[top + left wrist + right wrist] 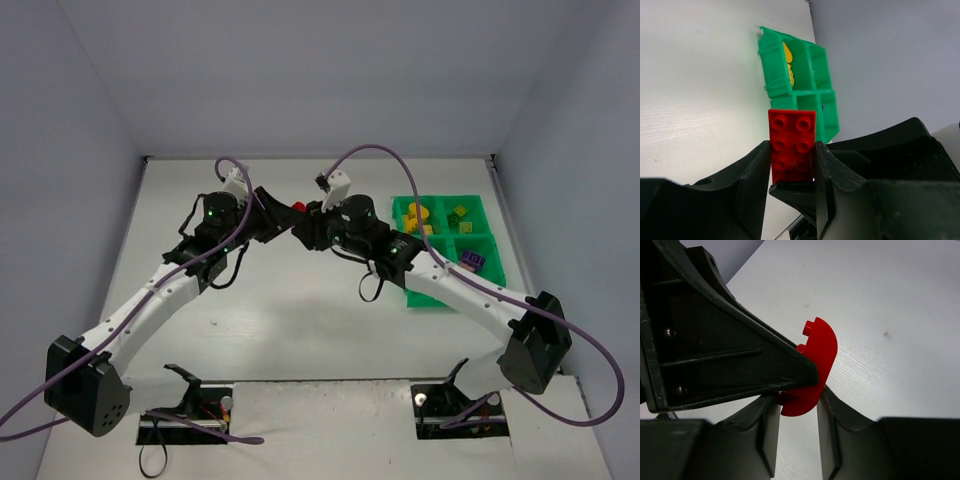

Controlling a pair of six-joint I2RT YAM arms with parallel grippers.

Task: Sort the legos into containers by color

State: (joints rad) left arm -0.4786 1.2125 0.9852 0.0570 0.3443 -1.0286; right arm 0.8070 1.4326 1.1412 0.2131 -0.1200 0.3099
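Observation:
I will next bring my right gripper toward the right in the top view, then down over the tray's near section (424,297) beside the purple lego, and release red apart from yellow.
A red lego (298,208) hangs above the table's middle, where both grippers meet. My left gripper (287,222) is shut on it; in the left wrist view the studded red lego (792,145) is squeezed between both fingers of the left gripper (792,152). My right gripper (306,226) grips the same red lego (819,347) by its lower edge, with the right gripper (796,400) closed on it from both sides. The green tray (430,303) lies to the right, holding yellow legos (418,215), small green ones (459,211) and a purple one (473,261).
The left gripper's finger (740,355) crosses the right wrist view, and a right finger (790,192) lies under the lego in the left wrist view. The tray (772,65) shows a yellow lego (787,54). Grey walls enclose the white table.

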